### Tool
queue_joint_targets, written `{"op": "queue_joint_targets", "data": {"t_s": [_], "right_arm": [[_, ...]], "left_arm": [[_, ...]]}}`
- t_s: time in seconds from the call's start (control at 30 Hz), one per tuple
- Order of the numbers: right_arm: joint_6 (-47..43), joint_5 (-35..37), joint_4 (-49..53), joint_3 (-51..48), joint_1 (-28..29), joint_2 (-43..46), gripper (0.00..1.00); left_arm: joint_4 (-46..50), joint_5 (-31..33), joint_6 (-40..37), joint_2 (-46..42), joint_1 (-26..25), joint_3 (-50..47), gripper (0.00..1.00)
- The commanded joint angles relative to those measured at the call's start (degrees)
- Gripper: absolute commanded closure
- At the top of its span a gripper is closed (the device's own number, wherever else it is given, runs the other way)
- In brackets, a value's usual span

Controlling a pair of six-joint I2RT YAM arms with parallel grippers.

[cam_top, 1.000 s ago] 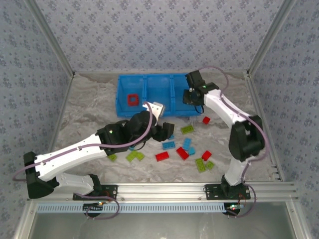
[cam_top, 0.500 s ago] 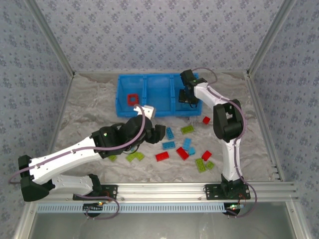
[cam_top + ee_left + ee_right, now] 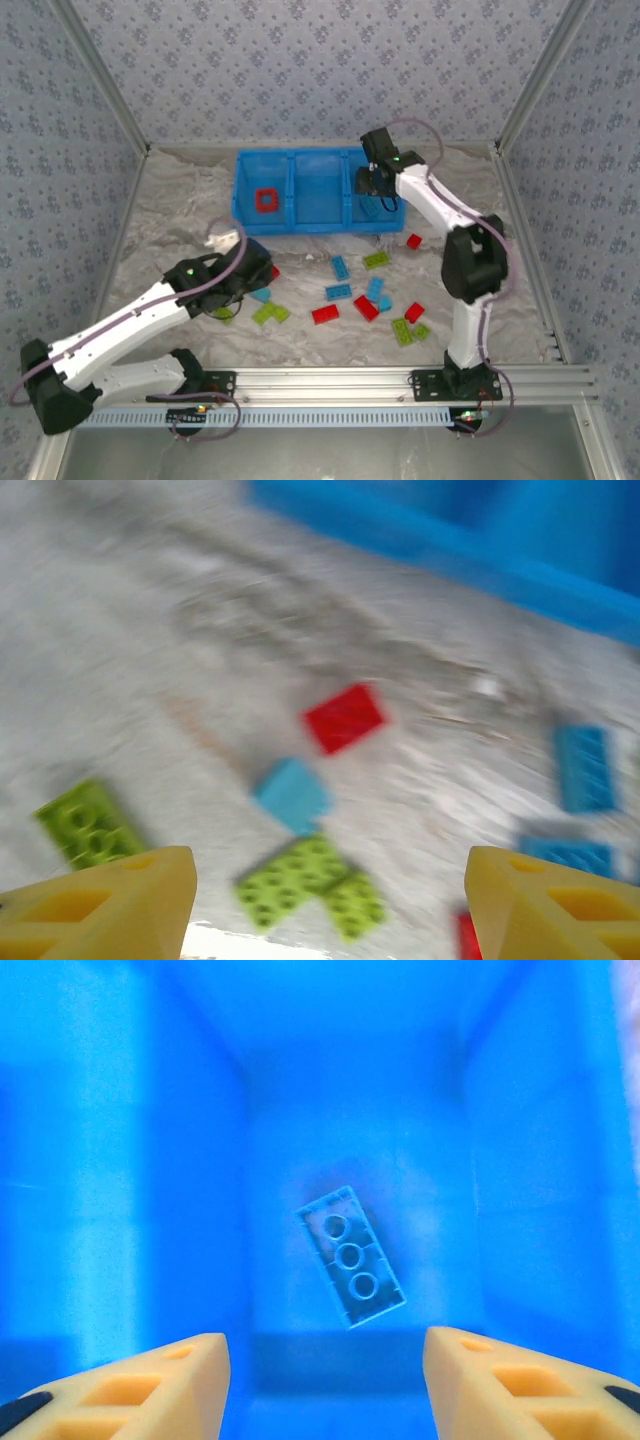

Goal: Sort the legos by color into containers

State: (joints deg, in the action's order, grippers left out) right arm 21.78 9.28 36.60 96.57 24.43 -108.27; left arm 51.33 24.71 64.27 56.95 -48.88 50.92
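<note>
The lone green lego (image 3: 222, 314) lies below and behind the left gripper and sits at an angle, so the left gripper will next turn and move back and down onto it.
The blue bin (image 3: 300, 222) stands at the back, with a red square frame (image 3: 266, 200) in its left compartment. My right gripper (image 3: 373, 186) hangs over the right compartment (image 3: 350, 1090), open (image 3: 325, 1375) and holding nothing. Below it a light blue lego (image 3: 351, 1256) lies underside up on the compartment floor. My left gripper (image 3: 255, 273) is high over the table's left part, open (image 3: 330, 870) and empty. Under it lie a lime green L-shaped lego (image 3: 310, 885), a light blue one (image 3: 290, 793) and a red one (image 3: 344, 717); that view is blurred.
Several loose legos lie in front of the bin: red (image 3: 325, 314), red (image 3: 413, 241), light blue (image 3: 338, 292), green (image 3: 376, 260), green (image 3: 402, 332). Another green lego (image 3: 88, 822) lies left of my left gripper. Metal frame posts stand at the table's sides.
My left arm has drawn back to the left, away from the middle of the table. My right gripper has shifted left from the bin's right end to above its right compartment.
</note>
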Motion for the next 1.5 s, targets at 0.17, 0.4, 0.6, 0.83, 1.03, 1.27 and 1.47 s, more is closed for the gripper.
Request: {"op": "queue_joint_targets", "data": {"t_s": [0.17,0.4,0.6,0.83,1.03,1.27,1.47], "right_arm": [[-14.07,-8.37,-32.13,-34.98,17.58,38.68,0.42],[-22.35,-12.53,-41.34,-55.33,34.95,58.86,0.39],[-20.59,-8.59,-36.64,-58.92,41.50,64.55,0.38],[-18.53,-7.64,-38.45,-59.38,41.97,62.67,0.39],[-17.87,-8.37,-39.11,-57.92,42.41,59.96,0.39],[-17.51,-6.83,-38.58,-57.22,42.78,60.34,0.40],[-18.85,3.07,-37.76,-55.67,42.61,62.23,0.40]], "left_arm": [[-4.39,-14.67,8.61,-7.63,18.97,-15.57,0.29],[-7.16,-17.39,5.70,0.30,23.94,-16.69,0.22],[-8.83,-17.00,6.23,1.31,24.55,-20.27,0.28],[-12.13,-16.39,7.90,0.76,24.85,-23.58,0.38],[-15.26,-15.96,7.81,3.11,24.89,-23.52,0.56],[-15.83,-15.82,4.22,-1.82,23.50,-20.02,0.80],[-14.26,-13.61,-9.30,7.96,15.18,3.14,0.80]]}}
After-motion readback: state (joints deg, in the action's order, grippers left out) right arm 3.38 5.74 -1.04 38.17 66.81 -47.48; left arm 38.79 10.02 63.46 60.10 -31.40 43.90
